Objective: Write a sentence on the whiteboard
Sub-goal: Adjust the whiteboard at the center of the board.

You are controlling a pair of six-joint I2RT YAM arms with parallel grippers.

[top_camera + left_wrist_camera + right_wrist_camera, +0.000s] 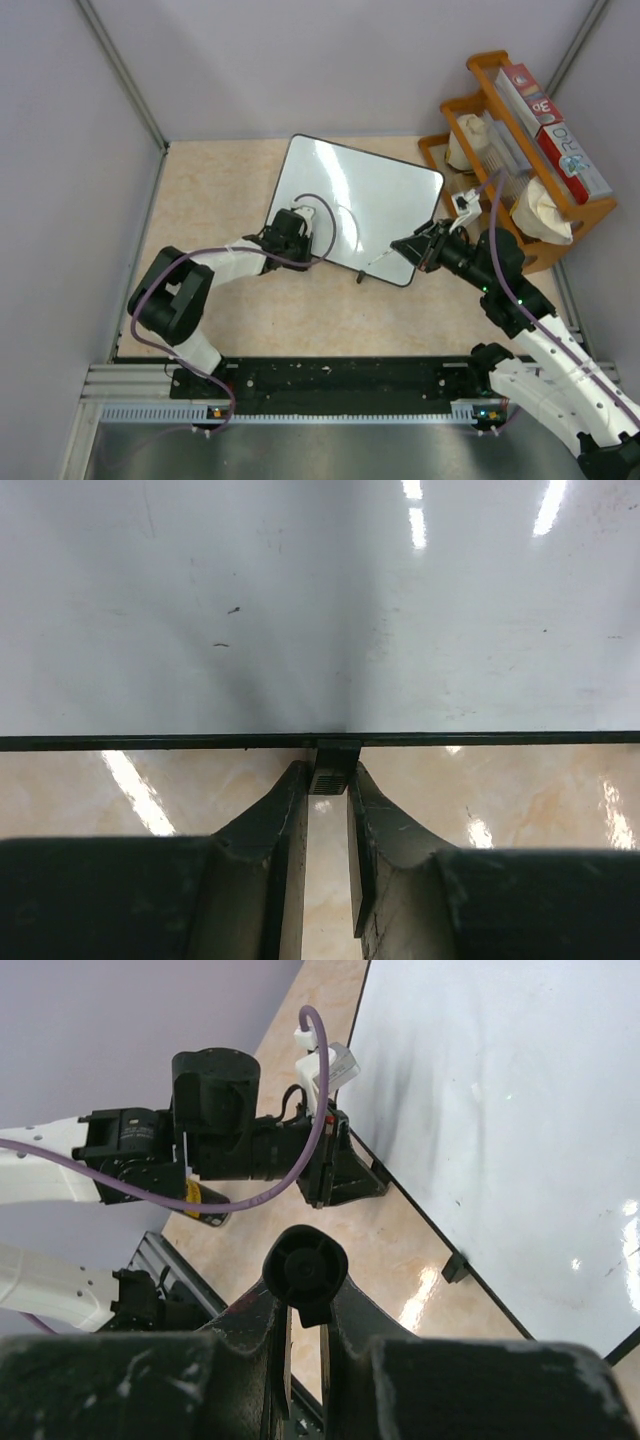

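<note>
My left gripper is to pull the board's foot back toward the bare tabletop before the black bar (321, 292), swing the slanted board straight, and let go.
The whiteboard (365, 200) lies flat mid-table, glossy white with a thin black frame. It shows only tiny specks in the left wrist view (320, 610). My left gripper (298, 224) is at its near left edge, shut on a small black foot (334, 768) of the frame. My right gripper (412, 247) is at the board's near right corner, shut on a black-ended marker (304, 1268). The marker's thin white body (382, 258) points slantwise over the board toward its near edge. The board (510, 1100) and a second foot (455, 1267) show in the right wrist view.
An orange wooden rack (585, 212) with boxes and white cloths stands at the right, close behind my right arm. Grey walls close in the table on three sides. A black rail (330, 375) runs along the near edge. My left arm's purple cable (325, 215) loops over the board.
</note>
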